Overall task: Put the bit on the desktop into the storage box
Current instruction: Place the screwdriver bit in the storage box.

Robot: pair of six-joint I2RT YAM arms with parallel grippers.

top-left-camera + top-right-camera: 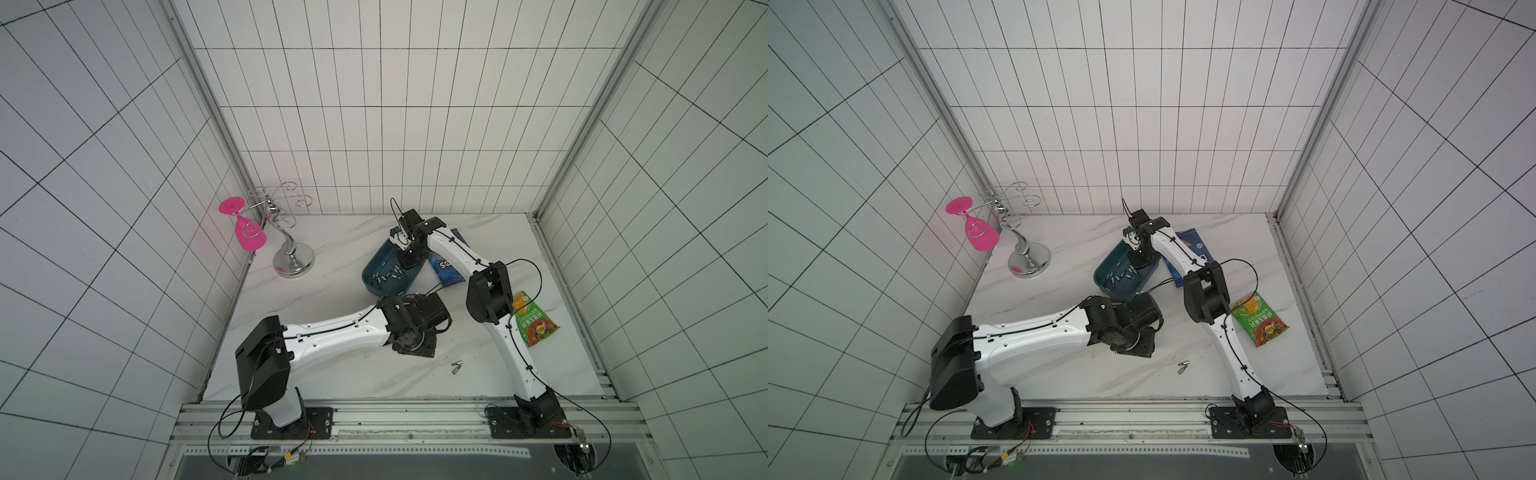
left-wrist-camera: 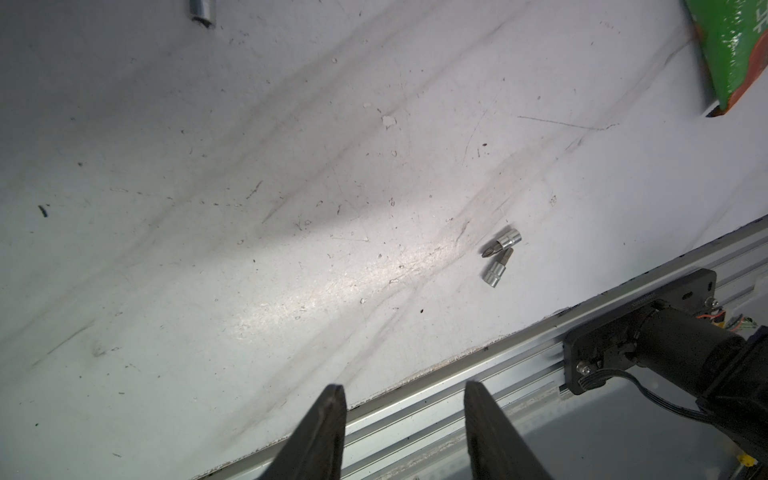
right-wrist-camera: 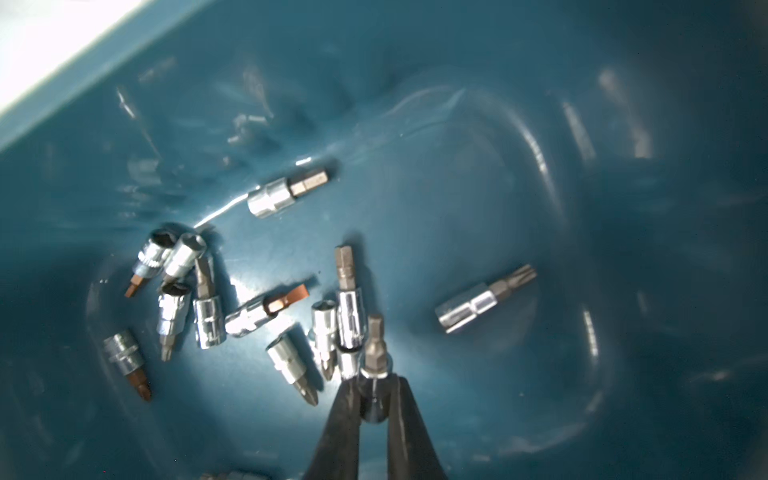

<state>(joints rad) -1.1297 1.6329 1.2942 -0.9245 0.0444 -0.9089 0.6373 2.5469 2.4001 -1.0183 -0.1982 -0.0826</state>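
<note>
The silver bit [image 3: 375, 353] should next go down with my right gripper to the bare bottom of the box, between the crowded bits and the lone one, and be released there.
The storage box [image 1: 370, 276] [image 1: 1100, 276] lies at the back middle of the desktop [image 1: 332, 374], with several bits [image 3: 266, 316] on its floor. My right gripper [image 3: 374, 382] hangs inside the box [image 3: 623, 208], shut on a silver bit [image 3: 375, 353] just above the others. Two bits [image 1: 456, 366] [image 1: 1183, 366] [image 2: 498, 257] lie touching on the desktop near its front edge. My left gripper [image 2: 404, 386] stands open and empty above the front edge, a little to the left of them. Another bit [image 2: 201, 12] lies at the border of the left wrist view.
A blue chip bag [image 1: 446, 270] lies against the box on the right. A green snack bag [image 1: 534, 324] lies to the right of the right arm. A chrome rack [image 1: 286, 245] with a pink glass [image 1: 245, 232] stands back left. An aluminium rail [image 1: 407, 419] runs along the front.
</note>
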